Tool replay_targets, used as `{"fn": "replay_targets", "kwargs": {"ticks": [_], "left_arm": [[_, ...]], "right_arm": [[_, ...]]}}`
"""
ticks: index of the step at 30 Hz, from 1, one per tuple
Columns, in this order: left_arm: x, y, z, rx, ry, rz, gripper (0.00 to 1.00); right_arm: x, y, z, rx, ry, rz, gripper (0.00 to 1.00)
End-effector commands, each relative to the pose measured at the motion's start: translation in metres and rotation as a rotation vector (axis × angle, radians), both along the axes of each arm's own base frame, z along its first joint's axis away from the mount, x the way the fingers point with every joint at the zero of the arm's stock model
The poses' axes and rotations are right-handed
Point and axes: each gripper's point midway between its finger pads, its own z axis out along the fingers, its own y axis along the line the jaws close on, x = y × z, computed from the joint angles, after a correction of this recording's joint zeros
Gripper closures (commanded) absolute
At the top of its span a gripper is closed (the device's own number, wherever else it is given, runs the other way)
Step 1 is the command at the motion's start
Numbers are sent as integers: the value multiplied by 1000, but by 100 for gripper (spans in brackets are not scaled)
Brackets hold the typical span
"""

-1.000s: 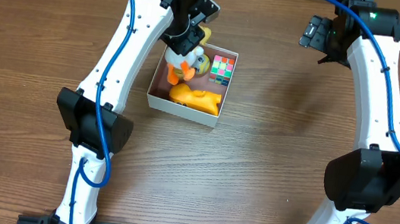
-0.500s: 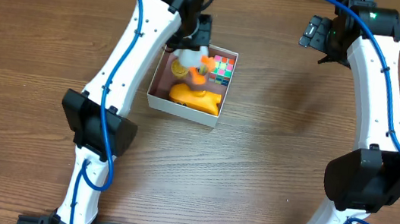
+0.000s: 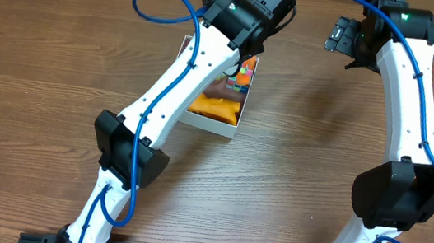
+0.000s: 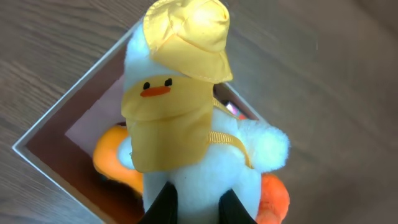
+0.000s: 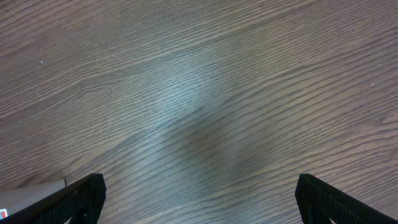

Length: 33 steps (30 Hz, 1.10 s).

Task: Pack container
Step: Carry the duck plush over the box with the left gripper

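The left gripper turns and moves down into the container's open pinkish-brown inside below it next, to release the plush duck (image 4: 186, 124) beside the orange toy.
The container (image 3: 215, 125) is a small white-walled box with a pinkish-brown inside (image 4: 74, 149), mostly covered by my left arm in the overhead view. My left gripper (image 4: 198, 202) is shut on a white plush duck (image 4: 186, 124) with a yellow hat and bib, held over the container. An orange toy (image 3: 215, 105) lies in the box, and it also shows in the left wrist view (image 4: 109, 155). A colourful cube (image 3: 247, 69) peeks out at the box's far side. My right gripper (image 5: 199, 199) is open and empty over bare wood, far right of the box (image 3: 345, 36).
The table is brown wood (image 3: 294, 172). The left arm (image 3: 179, 92) stretches diagonally across the container. A grey corner of something (image 5: 25, 196) shows at the lower left of the right wrist view.
My left arm has swung to the right over the container, carrying the plush duck; it now hides most of the box. The right arm has not moved.
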Motion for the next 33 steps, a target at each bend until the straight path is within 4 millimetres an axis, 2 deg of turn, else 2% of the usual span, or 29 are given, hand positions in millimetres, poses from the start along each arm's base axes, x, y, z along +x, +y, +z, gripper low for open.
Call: {"fn": "replay_targets", "kwargs": {"ticks": [1, 5, 10, 17, 25, 33], "left_arm": [[11, 11, -22, 13, -30, 217, 96], [15, 13, -58, 58, 29, 248, 96], [1, 21, -92, 122, 127, 307, 96], [-7, 20, -96, 109, 162, 335, 96], [-19, 8, -101, 7, 224, 449, 96], [-25, 12, -109, 19, 240, 517, 96]], "right_arm": [[0, 0, 5, 1, -17, -7, 0], [0, 0, 5, 1, -17, -7, 0], [0, 0, 5, 1, -17, -7, 0], [0, 0, 5, 1, -17, -7, 0], [0, 0, 5, 1, -17, -7, 0], [0, 0, 5, 1, -17, -7, 0]]}}
